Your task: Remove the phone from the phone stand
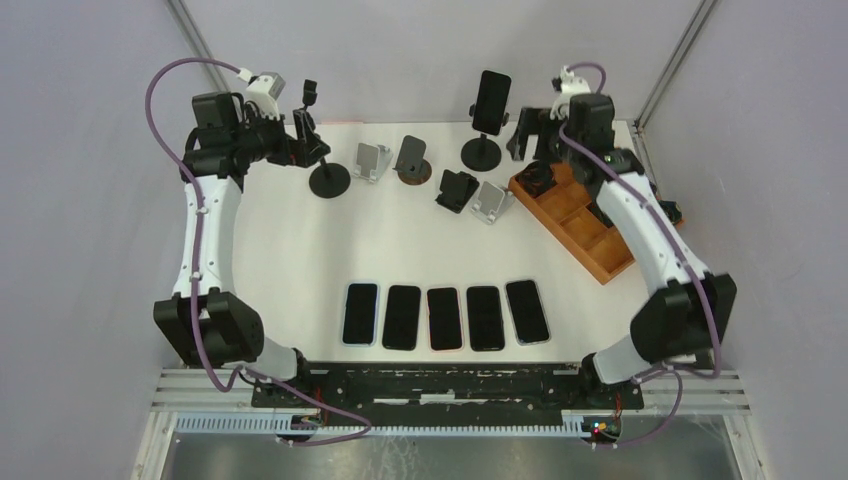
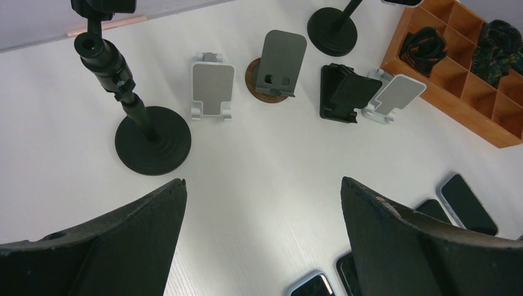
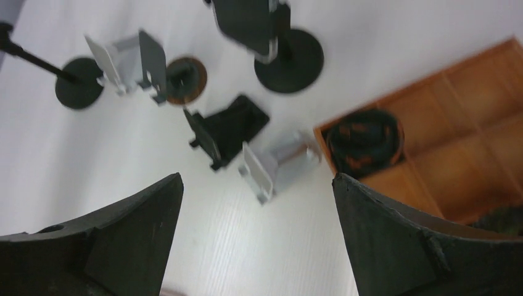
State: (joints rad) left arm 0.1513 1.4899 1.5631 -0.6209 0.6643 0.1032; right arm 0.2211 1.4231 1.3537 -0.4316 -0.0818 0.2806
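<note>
I should next tilt my right gripper toward level and move it to the left in the top view, onto the phone's nearest side edge, because the phone is standing upright.
A black phone is clamped upright in a tall black stand with a round base at the back of the table. The phone also shows at the top of the right wrist view above its base. My right gripper hangs open and empty just right of that stand, raised above the table. My left gripper is open and empty at the back left, next to an empty tall black stand, which shows in the left wrist view.
Several empty small stands, grey, dark on a round wooden base, black and silver, sit across the back. A wooden compartment tray lies at the right. Several phones lie in a row near the front.
</note>
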